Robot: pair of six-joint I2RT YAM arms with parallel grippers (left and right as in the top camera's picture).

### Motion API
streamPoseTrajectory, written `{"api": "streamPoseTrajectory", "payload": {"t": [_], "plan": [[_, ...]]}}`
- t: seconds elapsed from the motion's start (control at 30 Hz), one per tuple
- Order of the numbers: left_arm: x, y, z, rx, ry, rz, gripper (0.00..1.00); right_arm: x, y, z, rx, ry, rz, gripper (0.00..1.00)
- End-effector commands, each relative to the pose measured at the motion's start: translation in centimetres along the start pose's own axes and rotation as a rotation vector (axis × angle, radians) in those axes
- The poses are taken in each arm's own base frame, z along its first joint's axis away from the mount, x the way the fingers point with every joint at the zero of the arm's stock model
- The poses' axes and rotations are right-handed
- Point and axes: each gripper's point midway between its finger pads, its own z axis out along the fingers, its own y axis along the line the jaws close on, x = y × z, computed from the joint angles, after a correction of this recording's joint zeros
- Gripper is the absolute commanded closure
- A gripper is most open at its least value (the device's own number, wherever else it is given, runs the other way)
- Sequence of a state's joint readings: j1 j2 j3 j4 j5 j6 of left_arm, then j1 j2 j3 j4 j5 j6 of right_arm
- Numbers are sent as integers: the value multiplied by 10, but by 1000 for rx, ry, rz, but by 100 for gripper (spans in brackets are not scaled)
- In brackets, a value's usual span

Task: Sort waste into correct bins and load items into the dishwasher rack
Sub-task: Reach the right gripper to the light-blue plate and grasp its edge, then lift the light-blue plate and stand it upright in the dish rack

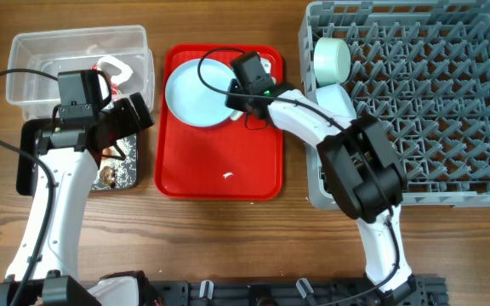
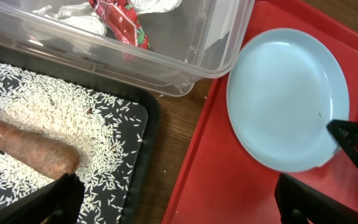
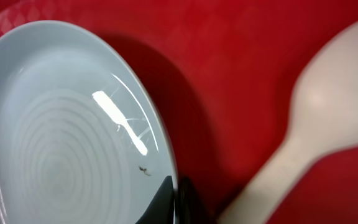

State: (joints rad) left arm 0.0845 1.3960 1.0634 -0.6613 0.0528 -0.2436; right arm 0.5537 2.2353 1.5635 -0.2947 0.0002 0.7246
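Some pegs of the dishwasher rack beside the pale green bowl are empty, to the right of my right gripper in the overhead view. I will lift the plate [image 1: 196, 92] across to them and release it.
The pale blue plate [image 1: 196, 92] lies at the back of the red tray [image 1: 219, 161]. My right gripper [image 1: 238, 92] is shut on its right rim, one finger on each side [image 3: 178, 199]. The white spoon [image 3: 334, 112] lies on the red tray just right of the plate. My left gripper [image 2: 179, 208] is open and empty, over the gap between the black tray [image 2: 145, 155] and the red tray. The black tray holds rice grains [image 2: 73, 118] and the orange-brown stick [image 2: 23, 146]. The clear tub [image 1: 32, 51] holds the red-and-white wrapper [image 2: 120, 22] and white paper.
The grey dishwasher rack [image 1: 432, 102] fills the right side, with a pale green bowl [image 1: 331, 59] and a light blue bowl [image 1: 339, 98] at its left edge. A small white scrap [image 1: 227, 176] lies on the red tray. The right arm's cable crosses over the plate.
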Motion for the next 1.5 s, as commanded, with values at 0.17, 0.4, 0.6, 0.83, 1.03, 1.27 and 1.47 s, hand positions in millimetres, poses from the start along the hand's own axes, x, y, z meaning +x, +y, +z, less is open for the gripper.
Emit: {"api": "streamPoseTrajectory", "payload": {"t": [0.17,0.4,0.6,0.83,1.03,1.27,1.47], "plan": [[-5,1,-3,-3,-17,10,0,-112,2,-167,135,-400,-201,96],[-5,1,-3,-3,-17,10,0,-159,-42,-319,500,-734,-251,96],[-5,1,-3,-3,-17,10,0,-163,-103,-399,959,-744,-364,96],[-5,1,-3,-3,-17,10,0,-160,-173,-400,1124,-558,-379,96],[-5,1,-3,-3,-17,10,0,-165,-199,-370,1074,-351,-579,96],[-5,1,-3,-3,-17,10,0,-163,-229,-331,1083,-143,-741,96],[-5,1,-3,-3,-17,10,0,-161,-246,-295,1092,-53,-758,96]]}}
